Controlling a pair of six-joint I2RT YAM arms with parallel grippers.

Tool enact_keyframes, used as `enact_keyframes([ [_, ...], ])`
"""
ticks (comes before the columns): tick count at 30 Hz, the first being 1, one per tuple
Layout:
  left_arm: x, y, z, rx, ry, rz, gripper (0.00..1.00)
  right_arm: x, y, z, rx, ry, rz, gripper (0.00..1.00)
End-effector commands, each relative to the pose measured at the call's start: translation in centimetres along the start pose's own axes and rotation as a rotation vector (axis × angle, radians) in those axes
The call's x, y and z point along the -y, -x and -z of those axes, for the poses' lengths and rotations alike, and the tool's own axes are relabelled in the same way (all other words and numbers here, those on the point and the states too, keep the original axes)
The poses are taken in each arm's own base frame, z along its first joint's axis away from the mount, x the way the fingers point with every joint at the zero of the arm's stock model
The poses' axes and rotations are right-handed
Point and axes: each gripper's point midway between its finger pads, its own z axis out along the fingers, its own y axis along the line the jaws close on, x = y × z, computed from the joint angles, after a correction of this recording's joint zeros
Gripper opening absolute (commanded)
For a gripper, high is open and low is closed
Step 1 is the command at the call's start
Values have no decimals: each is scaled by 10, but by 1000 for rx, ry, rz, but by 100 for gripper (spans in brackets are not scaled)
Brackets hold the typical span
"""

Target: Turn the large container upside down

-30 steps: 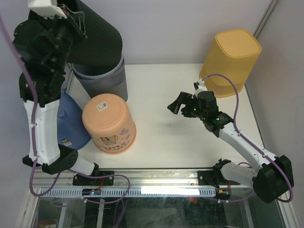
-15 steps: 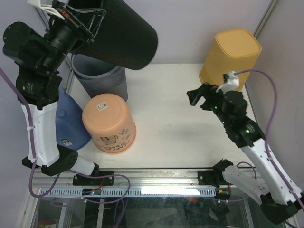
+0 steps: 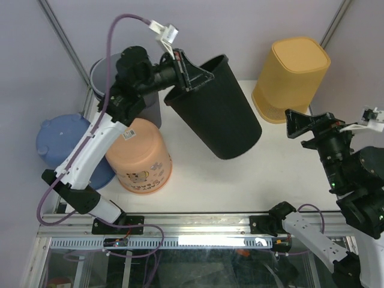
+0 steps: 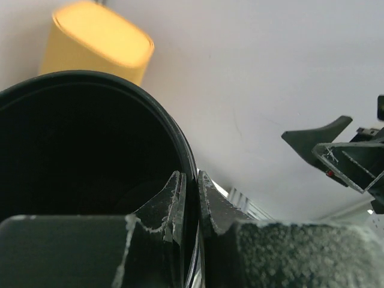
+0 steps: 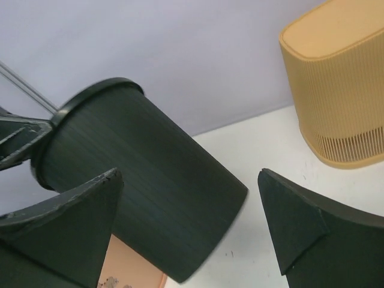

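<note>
My left gripper will lower the rim of the black bin toward the table and tilt the bin's opening downward before it releases, because the bin's rim is still higher than its base.
The large container is a black ribbed bin [image 3: 219, 114]. It hangs tilted over the middle of the white table [image 3: 240, 180], with its rim up at the back left and its base down at the front right. My left gripper [image 3: 189, 69] is shut on its rim, one finger inside and one outside, as the left wrist view [image 4: 191, 180] shows with the bin's dark opening [image 4: 78, 150]. My right gripper [image 3: 312, 126] is open and empty, raised at the right and facing the bin [image 5: 144, 174] from a distance; its point in its own view [image 5: 189, 180] lies well short of the bin.
A yellow bin [image 3: 292, 75] stands upside down at the back right. An orange bucket [image 3: 138, 156] stands upside down at the front left. A grey bin [image 3: 150, 108] stands behind it and a blue container [image 3: 57, 141] stands upside down at the table's left edge.
My left arm has swung the black bin from high at the back left down over the table's middle and tilted it. My right arm has pulled back to the right and risen.
</note>
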Motion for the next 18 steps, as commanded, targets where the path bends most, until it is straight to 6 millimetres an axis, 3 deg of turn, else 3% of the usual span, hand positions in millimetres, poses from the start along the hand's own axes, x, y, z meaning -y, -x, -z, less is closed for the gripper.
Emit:
enact_keyframes([
  [1,5,-16,-26,28,-104,77,0,10,-46,-19,-218,-105,56,99],
  [10,-65,-107,-64,-123,8,186,0,17,-128,-41,-502,-206,-2,99],
  [11,-78,-121,-68,-145,35,197,0,18,-153,-44,-587,-199,-54,99],
  [12,-85,-128,-69,-155,51,197,0,21,-162,-46,-618,-193,-98,99],
  [18,-134,-167,-64,-211,165,237,0,55,-201,-49,-705,-125,-457,99],
])
